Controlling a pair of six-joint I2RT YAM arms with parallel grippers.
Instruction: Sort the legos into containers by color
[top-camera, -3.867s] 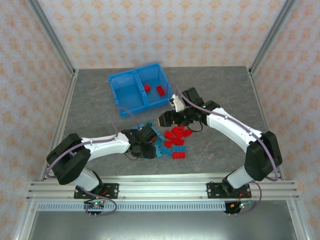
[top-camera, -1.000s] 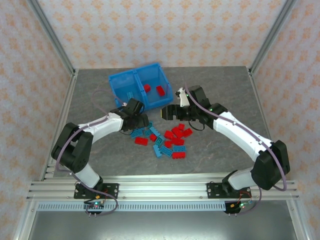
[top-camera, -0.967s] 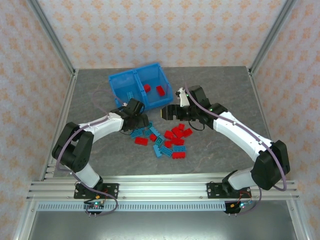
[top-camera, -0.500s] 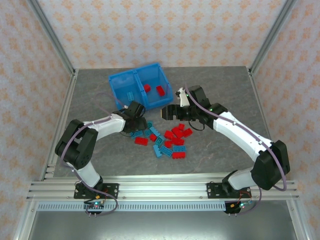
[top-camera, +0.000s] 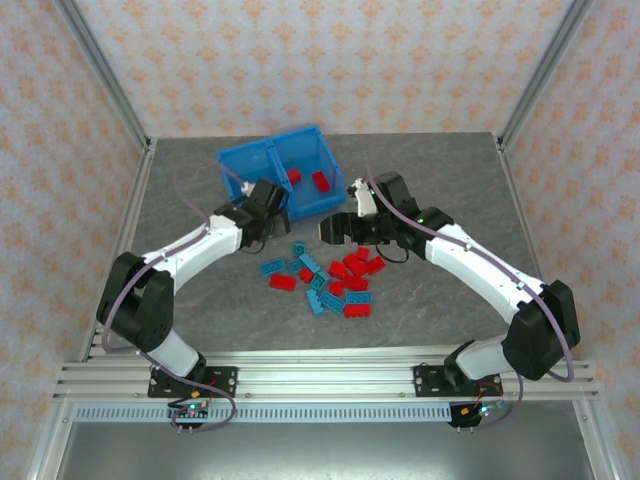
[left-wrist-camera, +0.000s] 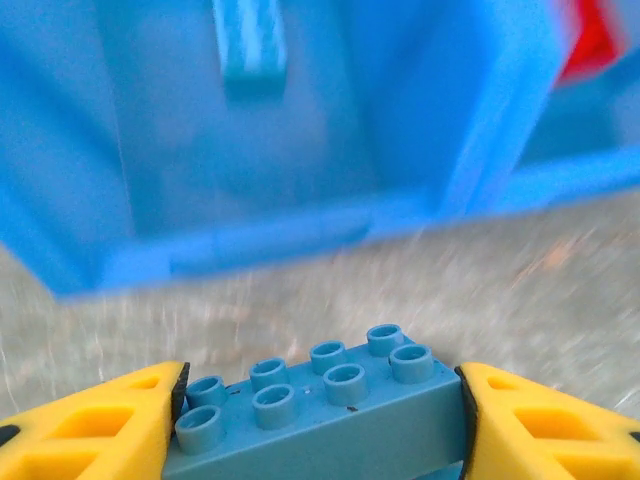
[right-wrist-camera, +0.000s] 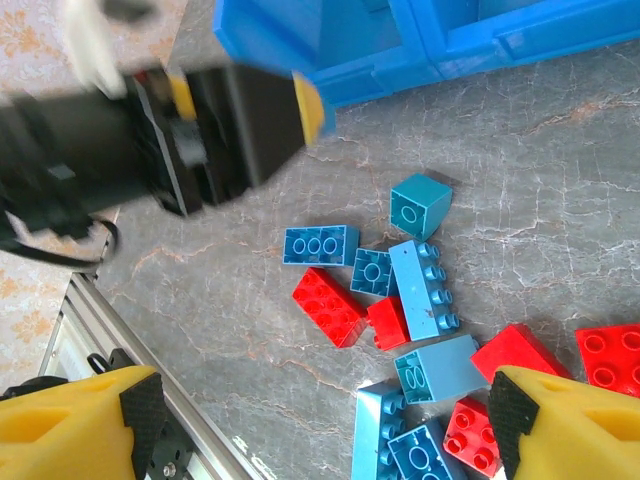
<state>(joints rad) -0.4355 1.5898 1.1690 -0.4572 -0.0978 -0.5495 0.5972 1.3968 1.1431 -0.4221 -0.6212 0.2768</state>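
The left gripper moves outward past the blue bin's front side next and releases the teal-blue lego over the container's bottom, because a teal lego already lies there.
My left gripper (left-wrist-camera: 320, 402) is shut on a teal-blue lego (left-wrist-camera: 322, 400), its yellow fingers pressing both ends, studs up. In the top view the left gripper (top-camera: 266, 201) hangs at the front wall of the blue bin (top-camera: 238, 160), by the left container. That container holds a teal lego (left-wrist-camera: 250, 48); the right container holds two red legos (top-camera: 293, 177). More red and teal legos (top-camera: 332, 280) lie loose in a pile on the table. My right gripper (top-camera: 332, 229) hovers open over the pile's far side, nothing between its fingers (right-wrist-camera: 80, 420).
The grey table is ringed by metal frame posts and patterned walls. The left arm's black wrist (right-wrist-camera: 150, 130) crosses the right wrist view's upper left, just in front of the bin (right-wrist-camera: 400, 40). Bare table lies left of the pile (top-camera: 200, 300).
The left gripper closed on a teal lego at the pile's left side and carried it up and away toward the bin's left container. The right arm has stayed still.
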